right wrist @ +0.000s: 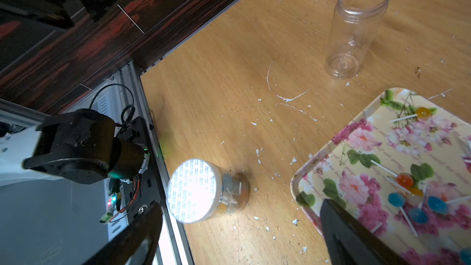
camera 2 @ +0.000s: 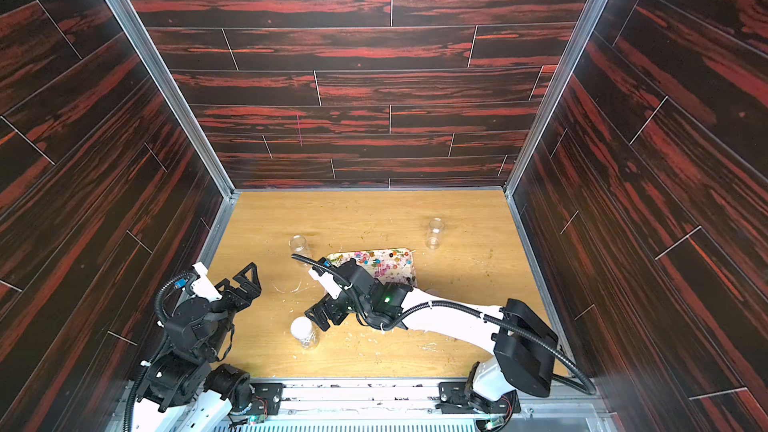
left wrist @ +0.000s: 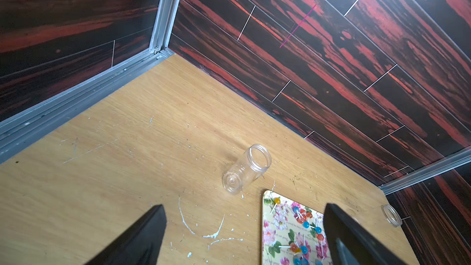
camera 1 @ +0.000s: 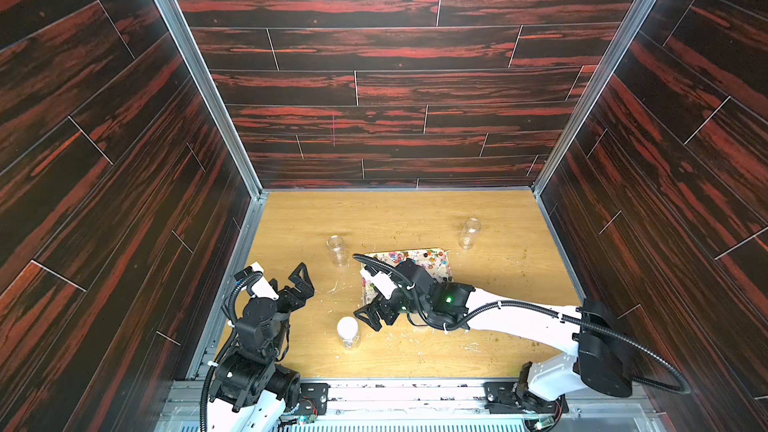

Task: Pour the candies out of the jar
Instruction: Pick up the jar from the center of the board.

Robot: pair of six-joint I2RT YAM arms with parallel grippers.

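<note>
The jar holding candies stands below and ahead of the open fingers, so next my right gripper needs to lower and advance them around the jar's clear side beneath the lid point(camera 1: 350, 341) point(right wrist: 233, 192).
The jar point(camera 1: 348, 332) point(camera 2: 305, 332) stands upright near the table's front edge, clear-walled with a white lid on top. Through its wall in the right wrist view the jar point(right wrist: 204, 191) shows candies point(right wrist: 233, 196) with white sticks inside. More candies point(right wrist: 405, 179) point(left wrist: 302, 220), blue and orange, lie on the floral tray point(right wrist: 382, 149) point(camera 1: 417, 251). My right gripper point(camera 1: 368, 318) point(right wrist: 240, 206) is open just right of the jar, not touching it. At the left side my left gripper point(camera 1: 304, 279) point(left wrist: 243, 209) is open and holds nothing.
An empty open jar point(camera 1: 337, 249) point(left wrist: 246, 169) point(right wrist: 354, 29) stands left of the tray. Another empty jar point(camera 1: 469, 232) point(left wrist: 391, 215) stands at the back right. White crumbs and smears point(right wrist: 288, 99) mark the wooden table. Dark walls enclose three sides.
</note>
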